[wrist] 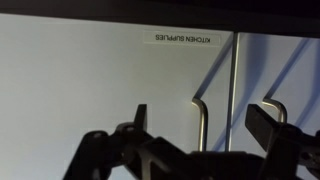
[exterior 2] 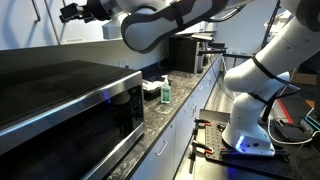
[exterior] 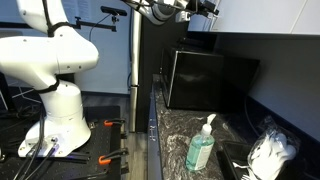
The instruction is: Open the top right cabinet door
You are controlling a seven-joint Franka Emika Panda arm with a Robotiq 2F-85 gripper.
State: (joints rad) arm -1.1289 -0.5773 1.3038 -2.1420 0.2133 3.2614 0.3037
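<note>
My gripper moves toward the white door panel next and closes near the bent end of the thin metal handle [wrist: 203,120], lined up between my open fingers.
The top right cabinet door [wrist: 90,90] is a plain white panel that fills most of the wrist view, with a small "KITCHEN SUPPLIES" label [wrist: 178,38] near its edge. Its thin metal handle [wrist: 203,120] stands between my two dark fingers [wrist: 140,118], untouched. My gripper [wrist: 203,128] is open and holds nothing. In both exterior views the gripper [exterior: 172,8] [exterior 2: 73,12] is raised high, level with the white wall cabinet [exterior: 255,15].
A second door with its own handle [wrist: 275,108] lies beyond the seam [wrist: 232,90]. Below the cabinet, a glossy black microwave [exterior: 210,78] [exterior 2: 60,105] sits on a granite counter [exterior: 180,130] beside a green soap bottle [exterior: 202,148] [exterior 2: 165,90]. The robot base [exterior: 60,110] stands beside the counter.
</note>
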